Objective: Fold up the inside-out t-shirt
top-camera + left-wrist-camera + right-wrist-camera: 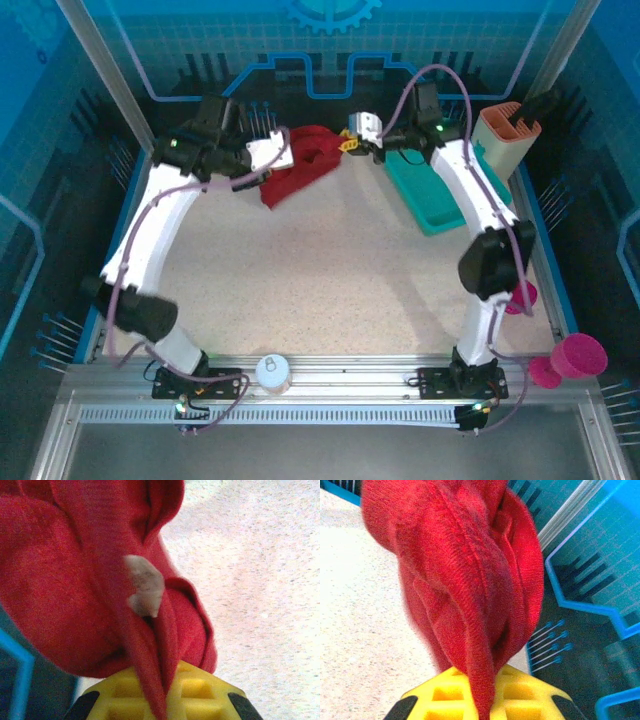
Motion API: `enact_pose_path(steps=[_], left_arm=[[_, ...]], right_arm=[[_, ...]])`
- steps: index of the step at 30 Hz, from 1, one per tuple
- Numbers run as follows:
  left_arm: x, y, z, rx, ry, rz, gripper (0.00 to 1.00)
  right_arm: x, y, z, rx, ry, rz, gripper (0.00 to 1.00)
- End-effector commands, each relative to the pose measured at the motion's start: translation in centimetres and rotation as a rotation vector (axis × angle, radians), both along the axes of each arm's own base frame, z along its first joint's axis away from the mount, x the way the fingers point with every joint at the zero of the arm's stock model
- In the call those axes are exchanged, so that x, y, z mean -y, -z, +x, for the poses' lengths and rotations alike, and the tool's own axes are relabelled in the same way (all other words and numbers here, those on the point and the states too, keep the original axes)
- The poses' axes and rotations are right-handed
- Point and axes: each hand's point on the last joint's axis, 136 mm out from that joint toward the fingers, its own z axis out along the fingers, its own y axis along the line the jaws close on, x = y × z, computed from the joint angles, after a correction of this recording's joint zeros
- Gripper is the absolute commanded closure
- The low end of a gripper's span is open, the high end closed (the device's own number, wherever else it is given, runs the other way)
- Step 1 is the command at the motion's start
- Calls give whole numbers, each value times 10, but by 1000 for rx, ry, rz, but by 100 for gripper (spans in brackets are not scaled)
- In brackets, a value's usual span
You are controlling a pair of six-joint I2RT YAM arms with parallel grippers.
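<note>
The bare tabletop by the front bar (350, 312) lies back of and below the pinched fold of the t-shirt, so the robot's right gripper will move back and down to release the fold.
The inside-out t-shirt (305, 162) is a bunched dark red heap at the far middle of the table, held from both sides. My left gripper (278, 152) is at its left edge; in the left wrist view the yellow jaws of that gripper (167, 695) are shut on a fold of the t-shirt (75, 595), and a white label (145, 585) shows on the cloth. My right gripper (350, 140) is at its right edge; in the right wrist view its yellow jaws (485, 697) pinch a hanging fold of the t-shirt (465, 580).
A teal mesh basket (430, 200) lies right of the shirt, under the right arm. A brown container (508, 135) stands at the far right. Pink cups (578, 357) (522, 297) sit near the right edge. A white round can (272, 372) rests on the front rail.
</note>
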Motion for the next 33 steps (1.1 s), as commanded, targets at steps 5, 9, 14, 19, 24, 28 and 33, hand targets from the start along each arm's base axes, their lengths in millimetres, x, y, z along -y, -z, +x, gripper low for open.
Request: enact_pose_path(steps=[5,9,14,19,24,28,33], left_arm=[[29,97,-77,95,98,220,100],[22,209,-149,-100,101,280,100],[10,267,-209,-208,150,417,100],[15,267,-227,-315,84,344,100],[8,272,-223,-305,65,404,100],[15,268,-219,-288,63,370,100],[24,262,-225,-307,69,290,100]], right_arm=[[25,160,-71,104,51,-490,100],[40,263,-140,-44,51,-633,100],[42,302,-175,-116,71,-634,57],[39,289,-197,-126,49,-591,38],[20,281,-239,-185,-70,-619,33],[27,293,-268,-236,-82,-731,31],[30,293,-289,-283,-68,-717,0]])
